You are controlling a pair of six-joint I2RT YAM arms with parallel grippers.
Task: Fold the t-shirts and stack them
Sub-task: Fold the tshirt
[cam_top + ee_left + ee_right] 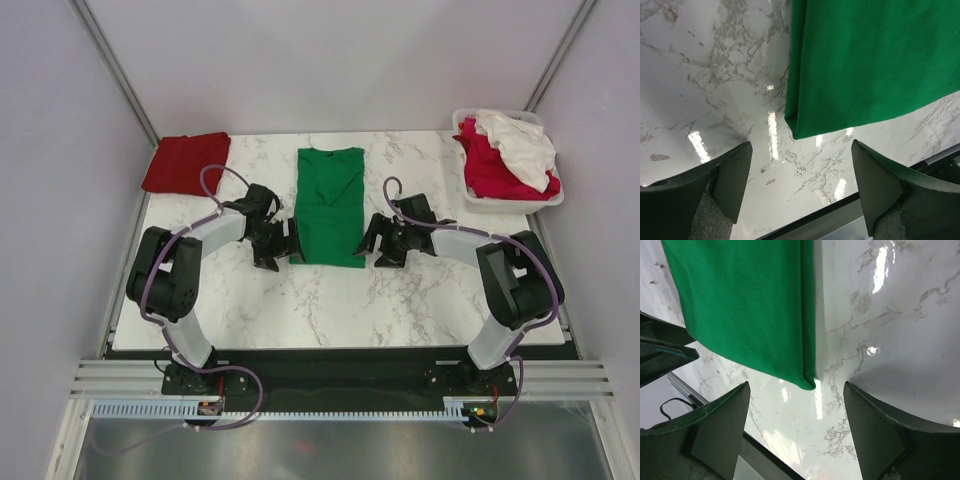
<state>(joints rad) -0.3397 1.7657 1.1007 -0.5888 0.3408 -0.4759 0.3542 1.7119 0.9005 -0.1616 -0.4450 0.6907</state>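
Observation:
My left gripper needs to go down next onto the green t-shirt's near corner [796,131] and close there, because that corner lies flat on the marble between its fingers.
A bright green t-shirt [331,205] lies flat in the middle of the marble table, its sides folded in to a long strip. My left gripper [281,246] is open and empty at the strip's near left corner [800,131]. My right gripper [378,242] is open and empty at its near right corner [809,381]. A dark red t-shirt [186,162] lies folded at the far left. Crimson-pink [490,170] and white [518,143] shirts are heaped in the basket.
A white plastic basket [512,201] stands at the far right corner. The table's near edge [840,205] runs well below both grippers. Grey walls close in the back and sides.

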